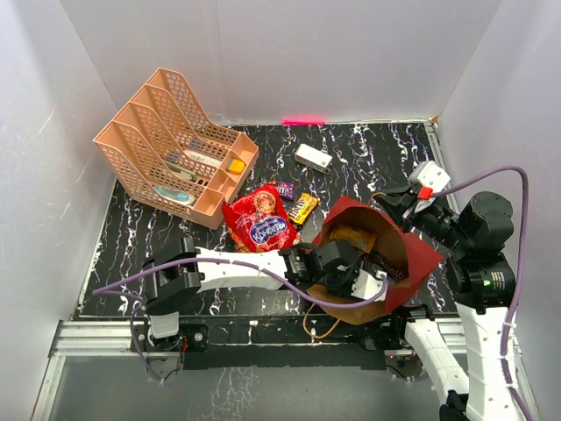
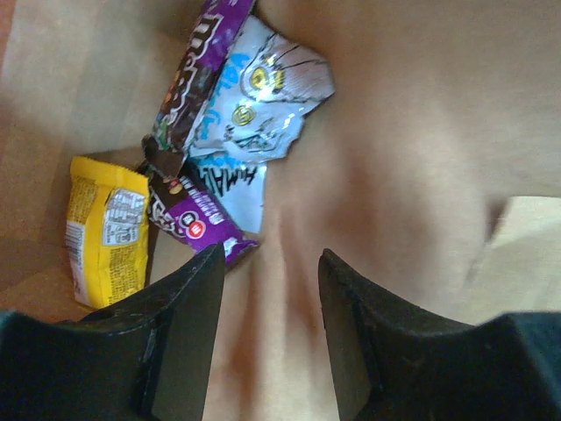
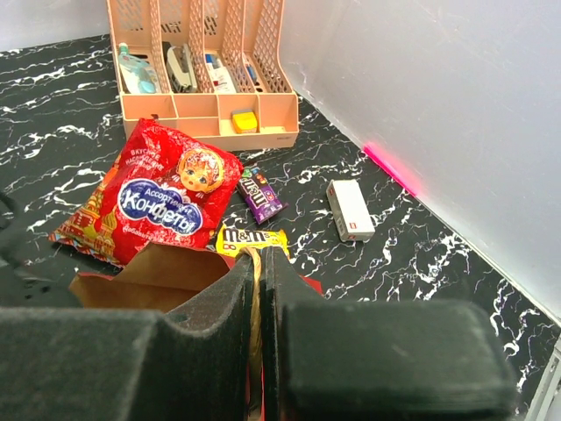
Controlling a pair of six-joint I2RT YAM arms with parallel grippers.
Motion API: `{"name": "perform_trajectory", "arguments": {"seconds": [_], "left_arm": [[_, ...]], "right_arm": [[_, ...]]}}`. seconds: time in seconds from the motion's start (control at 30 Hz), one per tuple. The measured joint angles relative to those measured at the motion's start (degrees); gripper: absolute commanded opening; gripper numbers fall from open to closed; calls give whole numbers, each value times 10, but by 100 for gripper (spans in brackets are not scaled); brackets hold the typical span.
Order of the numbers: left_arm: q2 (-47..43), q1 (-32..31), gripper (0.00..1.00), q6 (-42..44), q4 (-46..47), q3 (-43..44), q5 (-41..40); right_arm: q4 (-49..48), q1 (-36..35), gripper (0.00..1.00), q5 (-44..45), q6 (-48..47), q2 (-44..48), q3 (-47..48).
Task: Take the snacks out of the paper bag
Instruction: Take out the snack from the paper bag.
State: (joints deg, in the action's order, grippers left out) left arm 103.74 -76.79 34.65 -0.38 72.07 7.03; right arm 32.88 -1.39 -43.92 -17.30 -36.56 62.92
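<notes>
The purple-brown packet's near end [image 2: 230, 243] lies uncovered ahead of the left gripper, to the gripper's left in the wrist view, so next the robot will reach deeper that way onto it.
The red paper bag [image 1: 422, 255] lies open on the table, kraft inside showing [image 2: 421, 132]. My left gripper [image 1: 348, 268] is inside it, open and empty [image 2: 270, 263], just short of a yellow packet [image 2: 105, 228], a purple packet [image 2: 188, 219], a white-blue packet [image 2: 254, 114] and a dark purple-brown packet [image 2: 197, 70]. My right gripper [image 1: 399, 203] is shut on the bag's far cord handle [image 3: 260, 254]. Outside the bag lie the red candy bag [image 1: 260, 221], a purple packet [image 1: 282, 189] and a yellow-brown packet [image 1: 302, 208].
A peach mesh file rack [image 1: 171, 149] with stationery stands at the back left. A small white box [image 1: 313, 157] lies at the back middle. White walls close in the table on three sides.
</notes>
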Motion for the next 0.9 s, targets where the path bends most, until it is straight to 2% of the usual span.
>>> {"name": "perform_trajectory", "arguments": {"seconds": [0.47, 0.67, 0.9], "left_arm": [[75, 40, 56, 45, 55, 9, -39], [95, 47, 55, 59, 96, 9, -59], [144, 67, 55, 64, 85, 34, -82]], "right_arm": [[1, 0, 8, 0, -5, -1, 8], [3, 0, 8, -2, -5, -8, 15], [14, 0, 8, -1, -7, -10, 29]]}}
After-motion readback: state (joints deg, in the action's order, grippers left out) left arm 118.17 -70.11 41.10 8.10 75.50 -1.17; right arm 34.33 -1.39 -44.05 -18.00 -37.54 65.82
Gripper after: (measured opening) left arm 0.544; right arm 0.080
